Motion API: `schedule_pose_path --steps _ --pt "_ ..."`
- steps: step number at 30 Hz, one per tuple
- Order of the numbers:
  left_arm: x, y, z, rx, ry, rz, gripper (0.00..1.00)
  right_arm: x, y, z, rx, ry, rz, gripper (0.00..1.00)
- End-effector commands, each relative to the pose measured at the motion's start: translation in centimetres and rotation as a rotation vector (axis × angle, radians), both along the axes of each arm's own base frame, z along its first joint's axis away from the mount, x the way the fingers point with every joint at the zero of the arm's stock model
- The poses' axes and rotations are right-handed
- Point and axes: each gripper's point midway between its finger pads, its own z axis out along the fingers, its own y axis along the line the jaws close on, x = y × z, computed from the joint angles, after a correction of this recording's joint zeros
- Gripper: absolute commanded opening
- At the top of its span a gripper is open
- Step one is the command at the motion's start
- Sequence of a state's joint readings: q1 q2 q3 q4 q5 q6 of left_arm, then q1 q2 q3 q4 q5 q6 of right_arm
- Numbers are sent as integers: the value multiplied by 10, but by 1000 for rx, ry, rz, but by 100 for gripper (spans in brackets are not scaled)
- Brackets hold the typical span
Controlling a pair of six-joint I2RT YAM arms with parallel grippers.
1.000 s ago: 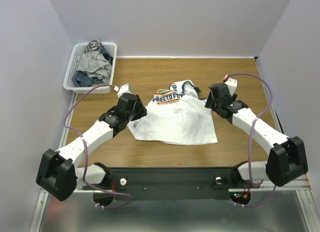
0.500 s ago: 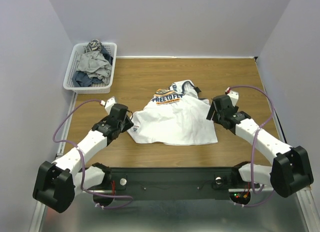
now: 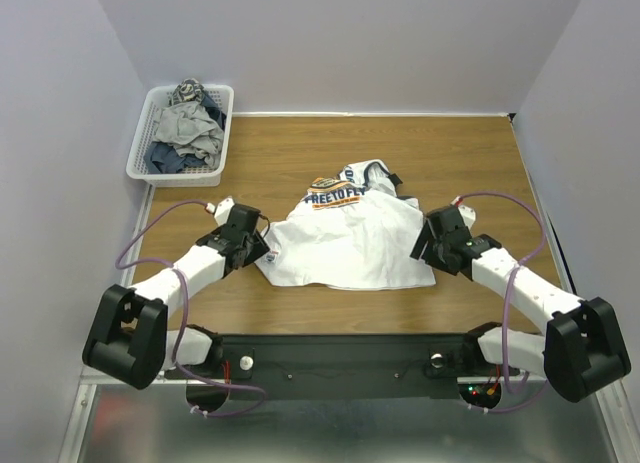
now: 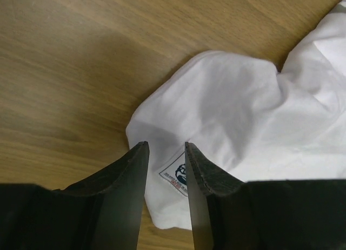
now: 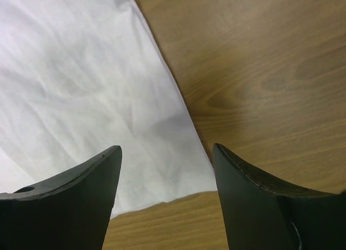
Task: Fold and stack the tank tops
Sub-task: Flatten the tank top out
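I should next bring my right gripper down onto the shirt's near hem corner (image 3: 428,280) (image 5: 204,183) and close on it, because the cloth's edge shows between its wide-open fingers.
A white tank top (image 3: 350,245) lies crumpled but mostly flat mid-table, its orange and navy chest print (image 3: 335,194) bunched at the far end. My left gripper (image 3: 263,251) sits at the shirt's near left hem corner. In the left wrist view it (image 4: 166,150) is open by a narrow gap, and a small printed label (image 4: 175,175) on the cloth (image 4: 232,109) shows between the fingers. My right gripper (image 3: 423,251) hovers over the near right hem corner. The right wrist view shows it (image 5: 167,150) wide open above the white fabric (image 5: 81,88), holding nothing.
A white mesh basket (image 3: 175,176) stands at the table's far left corner, holding several grey and dark garments (image 3: 188,128). Bare wooden tabletop (image 3: 450,153) surrounds the shirt. Grey walls close in on both sides and behind.
My left gripper drew back toward the near left and settled on the left hem corner, its jaws narrower than before. My right gripper slid nearer along the shirt's right edge to the lower right corner.
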State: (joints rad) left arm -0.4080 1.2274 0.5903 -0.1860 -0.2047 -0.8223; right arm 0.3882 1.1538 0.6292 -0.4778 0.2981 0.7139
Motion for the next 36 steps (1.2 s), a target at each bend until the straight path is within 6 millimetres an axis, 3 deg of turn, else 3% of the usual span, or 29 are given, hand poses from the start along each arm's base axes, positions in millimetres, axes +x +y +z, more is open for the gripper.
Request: schedule_pose_path --steps 1,6,11,14,15,16,17,19,20,23,24,27,28,31,33,34,36 --pt "33 -2 20 -12 -75 -11 45 -20 -2 -6 29 60 -49 74" --pt "47 -10 11 -35 -54 -42 44 -36 1 -18 64 131 -83 73" --pt "64 -16 5 -36 -34 -62 44 -55 -3 -45 52 235 -116 61" --pt "68 -16 3 -60 -30 -63 42 -51 -5 -46 54 211 -150 46" --pt "69 -16 3 -71 -32 -65 42 -46 -4 -42 57 195 -151 33" --pt "70 -16 4 -78 -37 -67 42 -43 -4 -41 49 190 -152 27" --pt "72 -16 4 -90 -39 -68 42 -29 -3 -30 38 153 -152 17" --pt "72 -18 4 -112 -36 -73 41 -10 -3 -16 14 106 -149 8" --pt "78 -25 8 -154 -56 -93 40 15 -3 5 -12 45 -148 4" --pt "93 -39 25 -226 -86 -125 26 53 -5 38 -51 -31 -141 0" --pt "97 -42 33 -237 -103 -133 18 78 1 70 -24 -107 -139 0" --pt "110 -44 66 -238 -189 -143 14 106 7 121 -14 -219 -109 0" --pt "113 -42 74 -227 -208 -139 13 119 11 151 8 -286 -103 0" --pt "120 -40 96 -199 -254 -153 13 135 21 191 30 -358 -59 0" --pt "107 -50 107 -239 -263 -226 18 149 35 235 87 -441 -12 0" --pt "103 -49 99 -236 -246 -225 18 152 36 243 94 -457 -13 0" --pt "90 -62 113 -279 -299 -285 29 157 42 255 113 -477 10 0"
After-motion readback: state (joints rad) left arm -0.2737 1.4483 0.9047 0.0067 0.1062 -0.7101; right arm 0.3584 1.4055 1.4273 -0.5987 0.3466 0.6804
